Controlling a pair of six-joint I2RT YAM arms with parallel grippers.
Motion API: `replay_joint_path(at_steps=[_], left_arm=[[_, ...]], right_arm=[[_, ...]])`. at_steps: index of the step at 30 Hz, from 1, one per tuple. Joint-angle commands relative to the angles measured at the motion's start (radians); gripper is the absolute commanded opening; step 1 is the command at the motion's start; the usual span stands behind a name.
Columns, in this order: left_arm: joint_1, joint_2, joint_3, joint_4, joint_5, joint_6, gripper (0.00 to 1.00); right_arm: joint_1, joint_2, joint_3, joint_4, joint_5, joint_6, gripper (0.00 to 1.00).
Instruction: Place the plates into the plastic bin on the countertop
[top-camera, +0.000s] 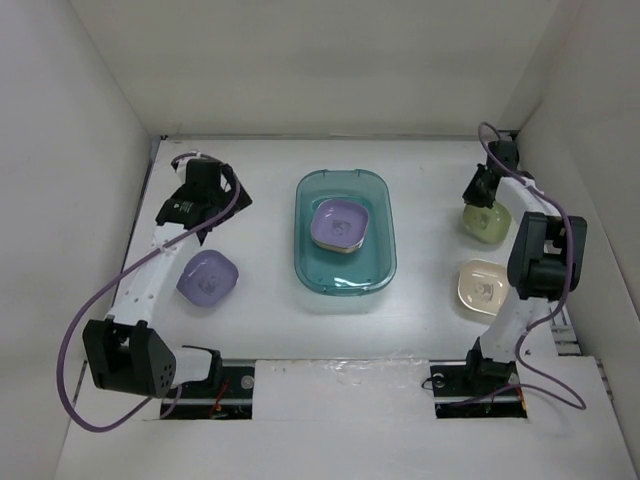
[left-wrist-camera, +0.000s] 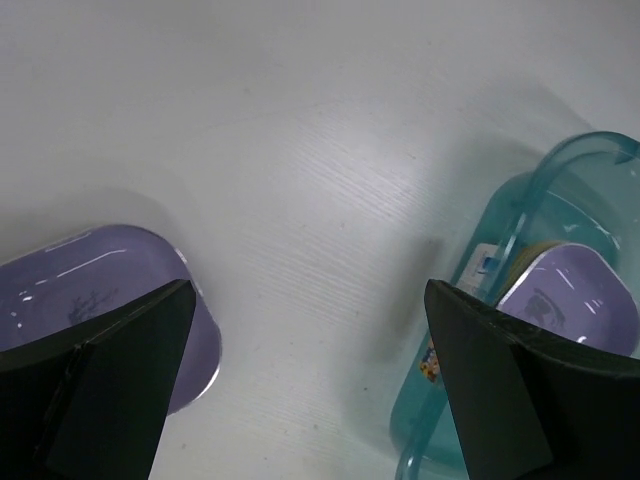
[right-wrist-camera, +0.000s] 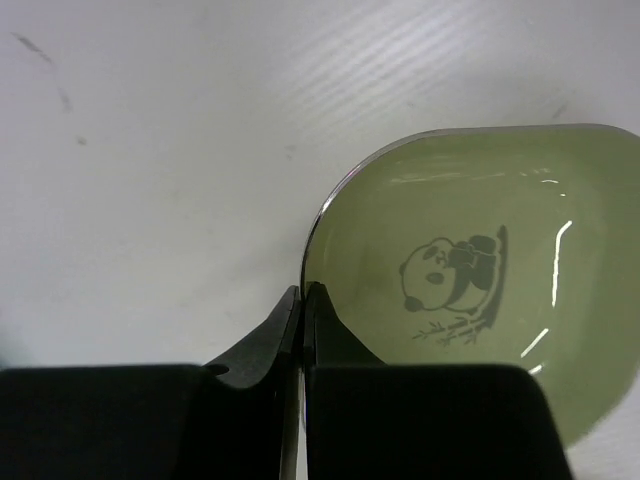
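Observation:
Next, my right gripper lifts the green plate (top-camera: 490, 223) and carries it over the bin's rim, then lowers it onto the purple plate, which tops the stack.
The teal plastic bin (top-camera: 381, 262) stands mid-countertop and holds a stack of plates with a purple plate (top-camera: 338, 223) on top. A second purple plate (top-camera: 208, 278) lies left of the bin; it also shows in the left wrist view (left-wrist-camera: 60, 290), as does the bin (left-wrist-camera: 520, 215). A green plate (top-camera: 490, 223) with a panda motif and a cream plate (top-camera: 484, 287) lie on the right. My right gripper (top-camera: 479, 190) is shut on the green plate's (right-wrist-camera: 480, 270) left rim (right-wrist-camera: 303, 292). My left gripper (top-camera: 222, 198) is open and empty, above the countertop between the purple plate and the bin.
White walls enclose the countertop (top-camera: 260, 150) on three sides. Metal rails and the arm bases run along the near edge (top-camera: 340, 375). Purple cables loop from both arms.

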Motion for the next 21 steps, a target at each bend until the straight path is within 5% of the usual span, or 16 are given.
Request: replay_joint_path(at_steps=[1,4,12,21], left_arm=[[0.054,-0.052,-0.083,-0.021,-0.047,-0.080,1.00],[0.136,-0.101,-0.157,-0.010,-0.017,-0.103,1.00],[0.136,-0.134,-0.157,-0.056,-0.143,-0.085,1.00],[0.136,-0.123,-0.157,-0.078,-0.165,-0.094,1.00]], right_arm=[[0.082,-0.012,0.046,-0.017,0.001,0.024,0.00],[0.151,-0.087,0.095,-0.043,0.063,0.034,0.00],[0.447,-0.261,0.201,-0.124,0.219,0.070,0.00],[0.765,-0.217,0.297,-0.124,0.302,0.259,0.00]])
